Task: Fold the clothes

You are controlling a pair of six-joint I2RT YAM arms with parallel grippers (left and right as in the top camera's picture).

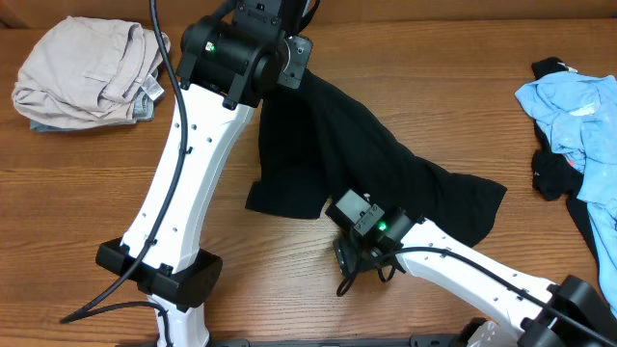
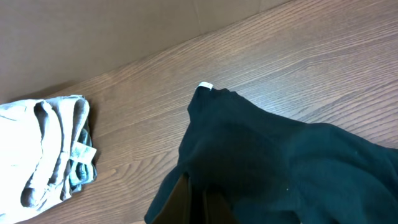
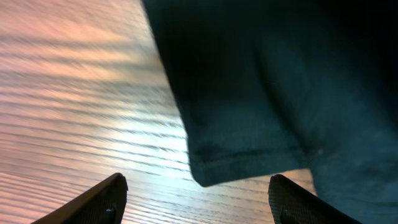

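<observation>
I will next lower my right gripper's spread fingers onto the hem corner of the black garment (image 3: pixel 203 172) just below and close.
A black garment (image 1: pixel 376 169) lies across the middle of the table. My left gripper (image 1: pixel 289 69) is shut on its far upper edge and holds that edge lifted; in the left wrist view the black cloth (image 2: pixel 292 168) drapes over the closed fingers (image 2: pixel 202 202), with a small white tag (image 2: pixel 206 86) at its corner. My right gripper (image 1: pixel 349 258) is open just in front of the garment's near hem. In the right wrist view the hem corner (image 3: pixel 205 171) lies between the spread fingertips (image 3: pixel 199 196), not gripped.
A folded beige garment pile (image 1: pixel 87 69) sits at the far left, also in the left wrist view (image 2: pixel 46 149). A light blue shirt (image 1: pixel 578 111) and dark clothes (image 1: pixel 554 173) lie at the right edge.
</observation>
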